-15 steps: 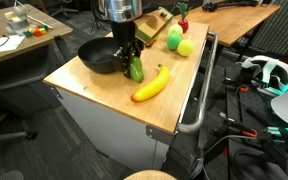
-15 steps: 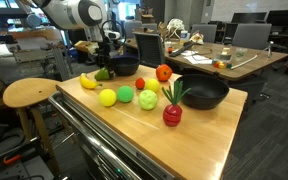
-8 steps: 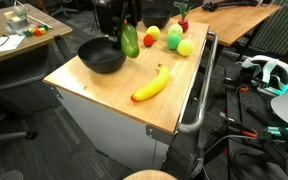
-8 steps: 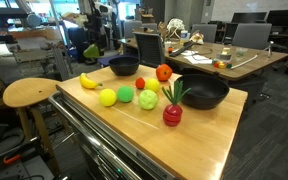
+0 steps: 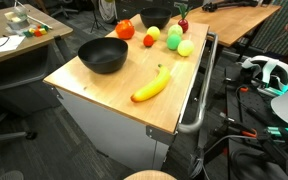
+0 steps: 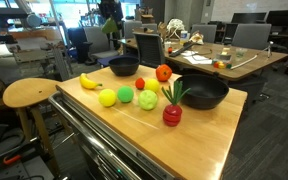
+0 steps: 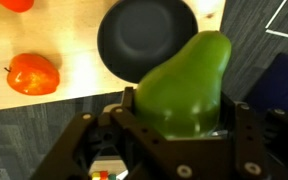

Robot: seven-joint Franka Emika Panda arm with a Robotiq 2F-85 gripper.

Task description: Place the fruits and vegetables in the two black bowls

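Observation:
I will next lower my gripper over the opening of the smaller black bowl below and let go of the pear inside. The bowl is empty and has room for it.
My gripper is shut on the green pear and holds it high in the air. In an exterior view the gripper and pear hang above the table's far end. Below, the wrist view shows the smaller black bowl, empty, and the orange-red tomato. On the table lie the banana, tomato, yellow-green round fruits and radish. Both black bowls stand empty. The gripper is above the top of the other exterior view.
The wooden tabletop sits on a white cabinet with a metal handle rail. A round wooden stool stands beside it. Desks with clutter and chairs fill the background.
The gripper has risen with the green pear from the tabletop beside the smaller bowl to well above the table, leaving one exterior view at the top.

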